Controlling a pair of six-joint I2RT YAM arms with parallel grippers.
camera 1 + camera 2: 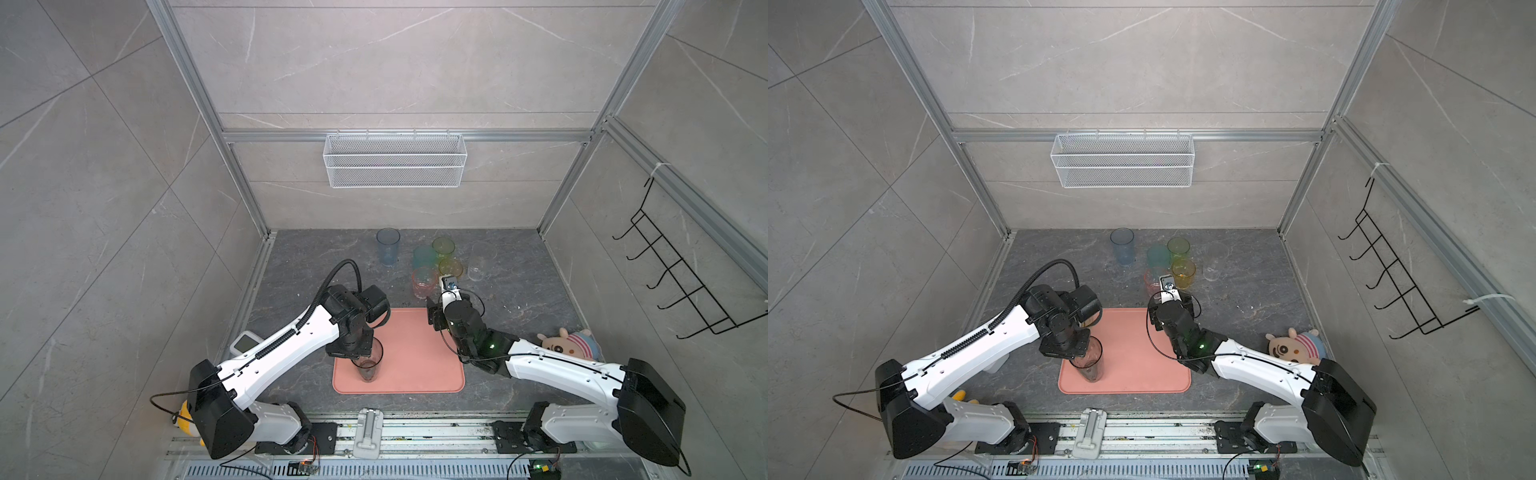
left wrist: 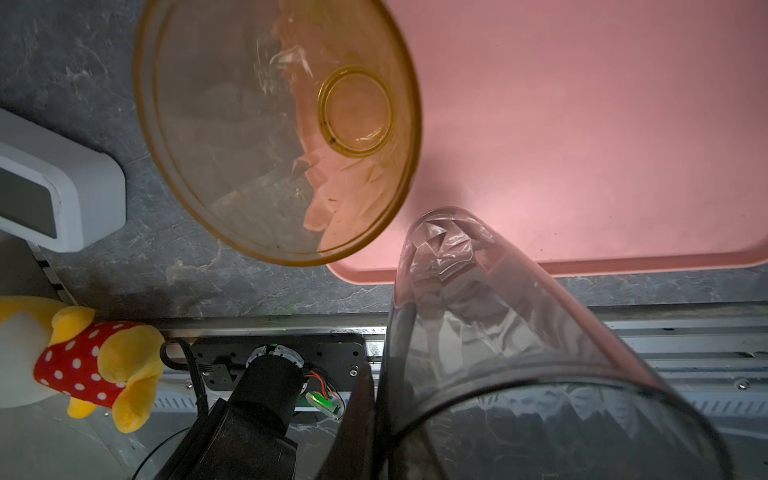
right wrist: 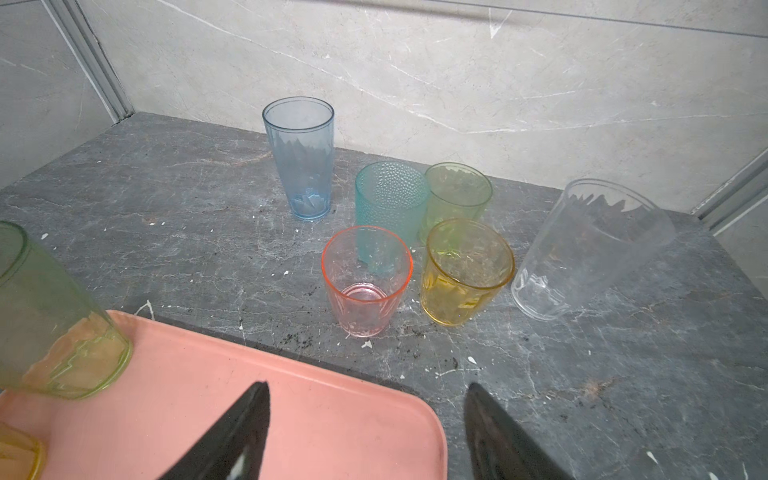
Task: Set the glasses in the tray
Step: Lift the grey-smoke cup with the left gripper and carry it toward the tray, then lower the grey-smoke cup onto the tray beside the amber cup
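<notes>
The tray's near corner by the yellow plush is empty, so I will next move my left gripper back and down toward it to release the smoky grey glass.
The salmon-pink tray lies on the dark table between the arms. My left gripper is shut on the rim of a tall smoky grey glass, which stands over the tray's front left part. An amber glass and a yellow-green glass stand at the tray's left side, hidden under the left arm in both top views. My right gripper is open and empty above the tray's far right corner. Behind it stand pink, yellow, teal, green, blue-grey and clear glasses.
A white wire mesh basket hangs on the back wall and a black hook rack on the right wall. A plush toy lies by the right arm, a yellow plush and a white device by the left arm.
</notes>
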